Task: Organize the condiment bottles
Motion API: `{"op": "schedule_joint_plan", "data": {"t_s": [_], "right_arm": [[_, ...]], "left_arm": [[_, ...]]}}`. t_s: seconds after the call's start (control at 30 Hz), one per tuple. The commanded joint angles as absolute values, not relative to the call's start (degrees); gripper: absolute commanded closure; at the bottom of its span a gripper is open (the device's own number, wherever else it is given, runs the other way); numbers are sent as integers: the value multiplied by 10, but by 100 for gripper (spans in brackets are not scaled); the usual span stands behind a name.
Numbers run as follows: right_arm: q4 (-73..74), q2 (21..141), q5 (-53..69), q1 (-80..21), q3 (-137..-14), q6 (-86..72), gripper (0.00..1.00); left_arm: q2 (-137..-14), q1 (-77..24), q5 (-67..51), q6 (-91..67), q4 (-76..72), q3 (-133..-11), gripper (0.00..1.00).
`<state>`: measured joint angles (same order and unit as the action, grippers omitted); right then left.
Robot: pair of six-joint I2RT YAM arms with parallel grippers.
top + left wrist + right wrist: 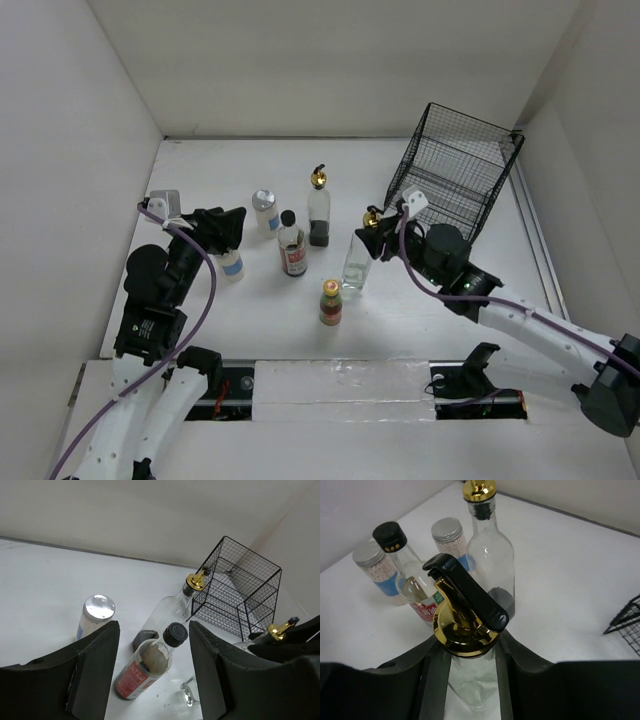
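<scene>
The wire basket's far end [440,142] is outward of my right gripper. My right gripper should next lift outward, lower the bottle with the gold pourer into that end and release it.
My right gripper [469,652] is shut on the neck of a tall clear glass bottle [356,268], just under its gold pourer [465,625]. The bottle stands upright at mid-table. The second tall glass bottle [319,210] stands behind it. To its left are the dark black-capped, red-labelled bottle [292,245] and a white silver-lidded bottle [265,210]. The other white bottle [232,265] stands just in front of my left gripper [225,232]. That gripper [153,645] is open and holds nothing. The small yellow-capped bottle [331,302] stands nearest the arms.
A black wire basket [455,180] stands upright, open at the top, at the back right, just behind my right arm. White walls close in the table on the left, back and right. A taped strip runs along the near edge [340,385].
</scene>
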<state>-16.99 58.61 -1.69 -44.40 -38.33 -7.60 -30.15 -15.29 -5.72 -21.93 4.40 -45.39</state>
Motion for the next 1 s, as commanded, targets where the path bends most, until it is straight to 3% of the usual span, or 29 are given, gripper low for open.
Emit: {"op": "schedule_joint_plan", "data": {"t_s": [0.0, 0.2, 0.7, 0.97], "right_arm": [[-182, 534, -86, -451, -470, -76, 80], [-157, 565, -169, -428, -598, -28, 81], [-137, 823, 5, -139, -955, -4, 81], [-115, 945, 74, -40, -1106, -26, 84]], "left_arm": [[-301, -149, -69, -214, 11, -450, 46], [-306, -149, -80, -214, 5, -450, 46], [-306, -149, -80, -214, 5, -450, 46], [-316, -149, -80, -214, 5, -450, 46]]}}
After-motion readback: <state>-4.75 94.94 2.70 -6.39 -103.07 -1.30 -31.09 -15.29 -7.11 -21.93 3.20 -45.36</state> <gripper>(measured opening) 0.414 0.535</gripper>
